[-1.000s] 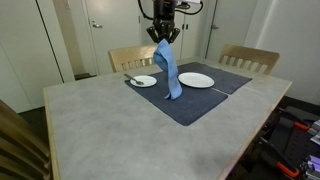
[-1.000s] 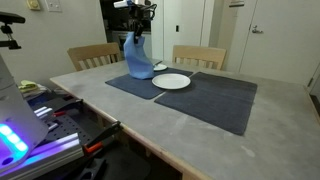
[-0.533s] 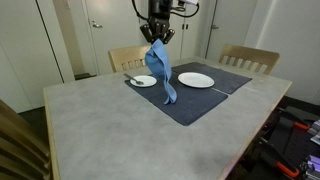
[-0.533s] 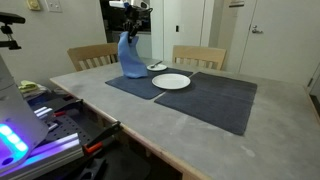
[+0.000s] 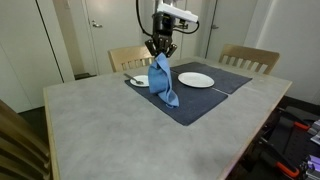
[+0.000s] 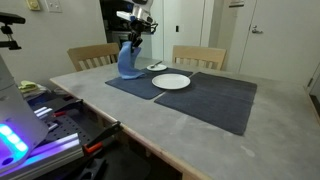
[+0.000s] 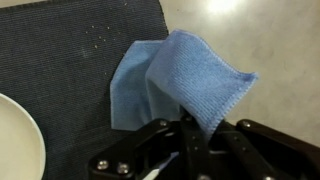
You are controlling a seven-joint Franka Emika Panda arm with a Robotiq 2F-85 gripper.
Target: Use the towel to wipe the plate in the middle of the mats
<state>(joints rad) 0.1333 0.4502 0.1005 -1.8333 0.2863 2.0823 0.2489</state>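
The lower end of the blue towel already rests on the dark mat (image 5: 195, 102) under the towel. I will move my gripper down toward the mat next and release the top of the towel.
My gripper (image 5: 160, 48) is shut on the top of a blue towel (image 5: 163, 80). The towel hangs down with its lower end resting on a dark mat (image 5: 195, 102). In the wrist view the towel (image 7: 185, 80) is pinched between the jaws of the gripper (image 7: 190, 128) above the mat (image 7: 60, 50). A white plate (image 5: 196, 79) lies where the two mats meet, to the right of the towel. It also shows in an exterior view (image 6: 171, 82), where the gripper (image 6: 135, 34) and towel (image 6: 128, 60) are to its left.
A smaller plate (image 5: 141, 80) with a utensil lies on the mat's far corner beside the towel; a white plate rim (image 7: 15, 135) shows in the wrist view. Two wooden chairs (image 5: 248, 58) stand behind the grey table (image 5: 100, 130). A second mat (image 6: 215, 100) lies alongside.
The gripper has shifted a little sideways and come down with the towel. The towel's lower end now bunches on the mat instead of hanging long.
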